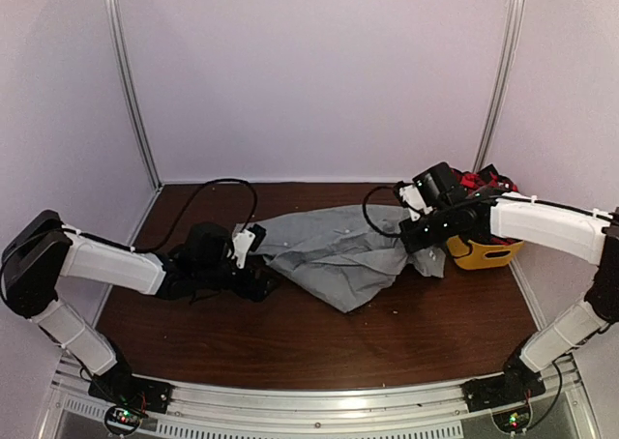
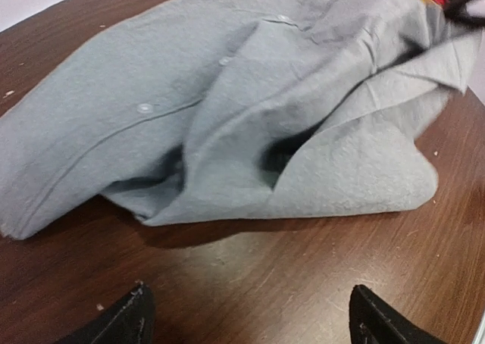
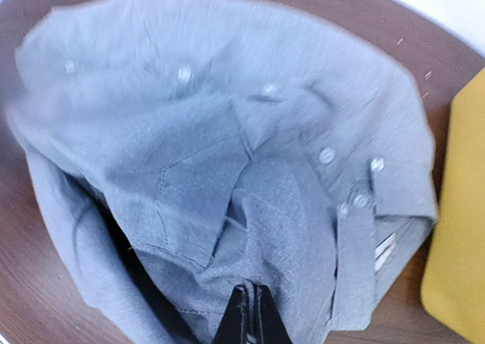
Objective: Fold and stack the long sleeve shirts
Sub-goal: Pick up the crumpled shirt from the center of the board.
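Note:
The left gripper goes to the right in the top view next, onto the shirt's pointed fold (image 1: 276, 263) (image 2: 161, 214) past its fingers, since bare wood lies between them.
A light-grey button-front long sleeve shirt (image 1: 334, 250) lies crumpled in the middle of the wooden table (image 1: 387, 337). My right gripper (image 1: 414, 234) is at its right end, shut on a fold of the grey cloth (image 3: 227, 132); in the right wrist view the two black fingertips pinch the fabric (image 3: 252, 289). My left gripper (image 1: 256, 263) is low at the shirt's left edge. Its jaws (image 2: 248, 291) are wide open over bare wood, a short way from the shirt's hem (image 2: 250, 109). A red-and-black plaid shirt (image 1: 484, 180) sits in the tub behind the right arm.
A yellow plastic tub (image 1: 484, 255) stands at the right side of the table, right next to the shirt's collar end (image 3: 458, 230). Black cables (image 1: 218, 192) loop over the table at the back left. White walls close in the back and sides.

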You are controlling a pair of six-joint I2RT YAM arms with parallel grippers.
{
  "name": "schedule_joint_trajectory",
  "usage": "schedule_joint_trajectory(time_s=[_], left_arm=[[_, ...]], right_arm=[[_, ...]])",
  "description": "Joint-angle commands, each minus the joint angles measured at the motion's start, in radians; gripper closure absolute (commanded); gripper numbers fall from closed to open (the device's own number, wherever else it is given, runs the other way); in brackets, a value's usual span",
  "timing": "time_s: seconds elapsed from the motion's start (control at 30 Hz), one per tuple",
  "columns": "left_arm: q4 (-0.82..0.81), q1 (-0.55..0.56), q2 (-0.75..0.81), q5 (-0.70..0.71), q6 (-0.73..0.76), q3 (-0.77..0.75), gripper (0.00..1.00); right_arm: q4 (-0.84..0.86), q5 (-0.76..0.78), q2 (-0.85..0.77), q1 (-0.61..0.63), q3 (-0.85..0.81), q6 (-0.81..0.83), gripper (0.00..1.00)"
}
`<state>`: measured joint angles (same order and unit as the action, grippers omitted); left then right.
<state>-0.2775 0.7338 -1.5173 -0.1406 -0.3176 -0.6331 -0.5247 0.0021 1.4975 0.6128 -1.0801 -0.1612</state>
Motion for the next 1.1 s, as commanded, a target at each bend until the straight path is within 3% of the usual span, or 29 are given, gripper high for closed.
schedule_joint_trajectory(time_s=[0.0,0.33,0.7,0.8,0.97,1.0,1.07], left_arm=[[-0.066,0.1,-0.108,0.048,0.091,-0.107,0.1],[-0.026,0.159,-0.308,0.33,0.128,-0.285,0.16],[-0.062,0.158,-0.382,0.39,0.304,-0.343,0.18],[-0.056,0.148,-0.4,0.368,0.339,-0.367,0.33],[0.002,0.107,-0.34,0.252,0.321,-0.386,0.82],[0.009,0.091,-0.304,0.224,0.287,-0.376,0.99],[0.015,0.055,-0.205,0.18,0.241,-0.345,1.0]], right_arm=[[-0.04,0.02,-0.133,-0.078,-0.073,0.007,1.0],[-0.145,0.135,-0.115,-0.131,-0.122,0.043,1.0],[-0.143,0.107,-0.095,-0.14,-0.115,0.061,1.0],[-0.135,0.099,-0.093,-0.144,-0.114,0.066,1.0],[-0.148,0.116,-0.093,-0.158,-0.137,0.08,1.0],[-0.152,0.122,-0.096,-0.16,-0.146,0.083,1.0],[-0.17,0.14,-0.1,-0.16,-0.174,0.086,1.0]])
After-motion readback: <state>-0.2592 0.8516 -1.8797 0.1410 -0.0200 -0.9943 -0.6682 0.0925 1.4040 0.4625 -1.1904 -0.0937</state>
